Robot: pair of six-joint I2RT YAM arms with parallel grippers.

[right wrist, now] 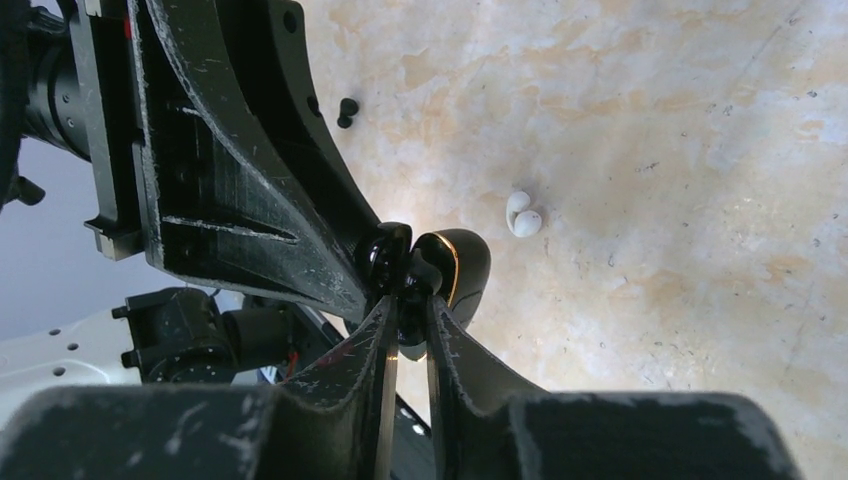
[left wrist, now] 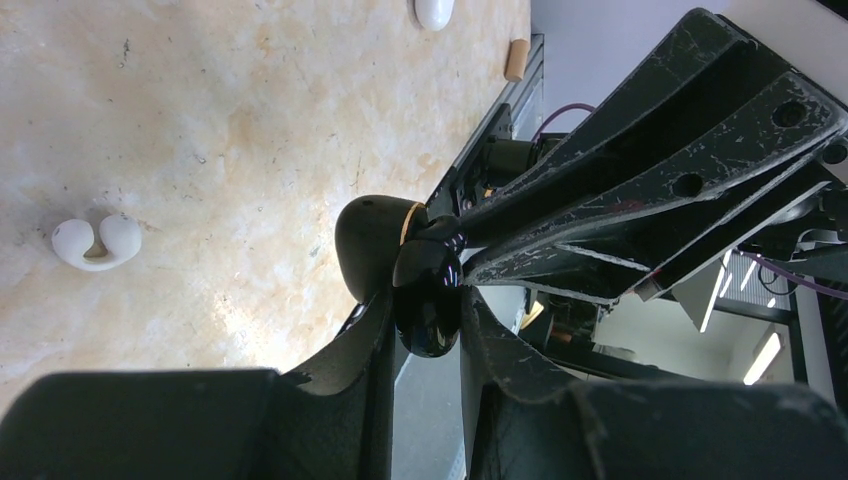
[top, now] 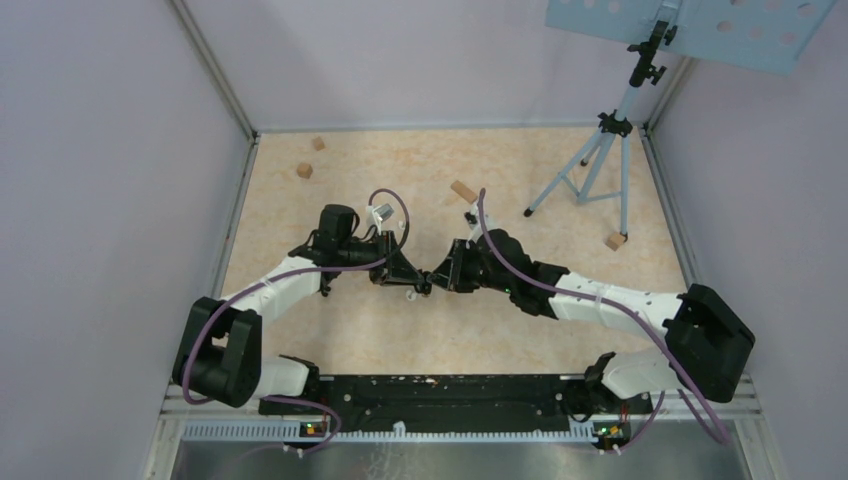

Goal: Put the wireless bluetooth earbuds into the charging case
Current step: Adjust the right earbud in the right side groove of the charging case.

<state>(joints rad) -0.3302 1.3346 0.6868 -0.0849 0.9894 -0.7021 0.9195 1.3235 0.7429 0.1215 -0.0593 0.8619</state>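
The left gripper carries the case outward next, lowers it onto the bare tabletop before the long wooden block and releases it there.
My two grippers meet tip to tip over the middle of the table. My left gripper point(top: 424, 283) point(left wrist: 428, 305) is shut on a black charging case point(left wrist: 428, 300). It grips the glossy half, and the matte half with a gold rim point(left wrist: 372, 245) stands open beside it. My right gripper point(top: 441, 280) point(right wrist: 405, 300) is nearly closed on a small black piece at the case's opening, which looks like a black earbud point(right wrist: 408, 278); most of it is hidden. Two white earbuds point(left wrist: 95, 243) point(right wrist: 522, 215) lie together on the table. Two black earbuds point(right wrist: 347, 110) lie farther off.
A white case point(left wrist: 433, 12) and a wooden block point(left wrist: 516, 58) lie near the table's edge. More wooden blocks point(top: 304, 170) point(top: 462, 190) point(top: 615, 241) sit toward the back. A tripod point(top: 600, 150) stands at the back right.
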